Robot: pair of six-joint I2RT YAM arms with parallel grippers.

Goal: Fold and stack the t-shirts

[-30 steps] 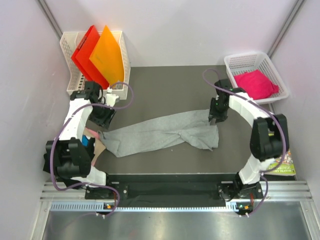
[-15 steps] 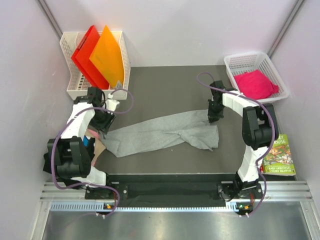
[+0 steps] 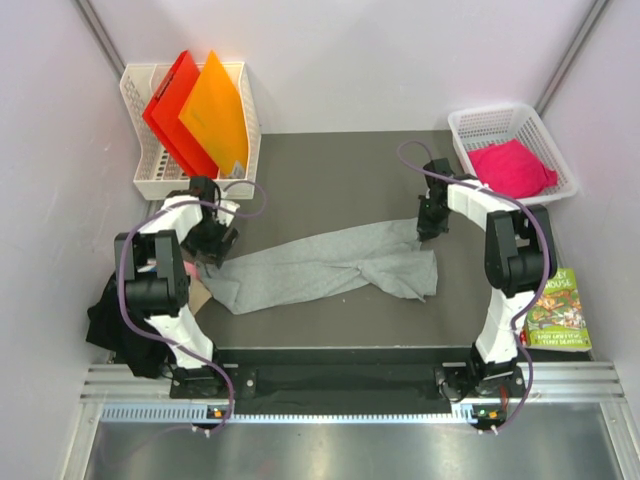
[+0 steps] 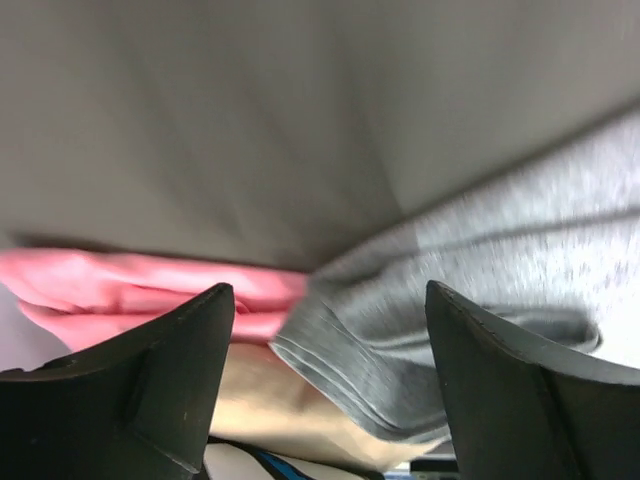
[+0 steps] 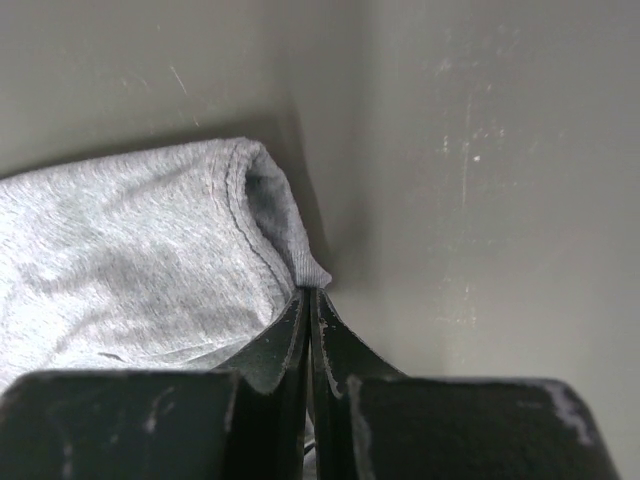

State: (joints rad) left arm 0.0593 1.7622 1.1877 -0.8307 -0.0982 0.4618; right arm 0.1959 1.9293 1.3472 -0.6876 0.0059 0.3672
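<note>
The left gripper lowers slightly and closes its fingers on the grey hem's far edge (image 4: 330, 282) beside the pink cloth (image 4: 120, 290) next. That edge already lies between its open fingers.
A light grey t-shirt (image 3: 320, 265) lies stretched and crumpled across the dark mat. My left gripper (image 3: 212, 250) hovers open over its left end; in the left wrist view the grey hem (image 4: 400, 350) sits between the wide-apart jaws of the left gripper (image 4: 328, 295), beside pink cloth (image 4: 120, 290). My right gripper (image 3: 428, 232) is at the shirt's far right corner. The right wrist view has the right gripper (image 5: 312, 292) shut, with the grey hem corner (image 5: 300, 265) pinched at its tips. A bright pink t-shirt (image 3: 512, 168) lies in the basket. Black cloth (image 3: 115, 325) hangs at the left edge.
A white rack (image 3: 150, 180) holding red and orange folders (image 3: 195, 110) stands at the back left. The white basket (image 3: 480, 125) is at the back right. A green picture book (image 3: 558, 310) lies by the right arm's base. Walls close in on both sides.
The right gripper has closed on the grey shirt's right corner. The left gripper has opened wider and moved over the shirt's left end; the left arm swung, uncovering black cloth.
</note>
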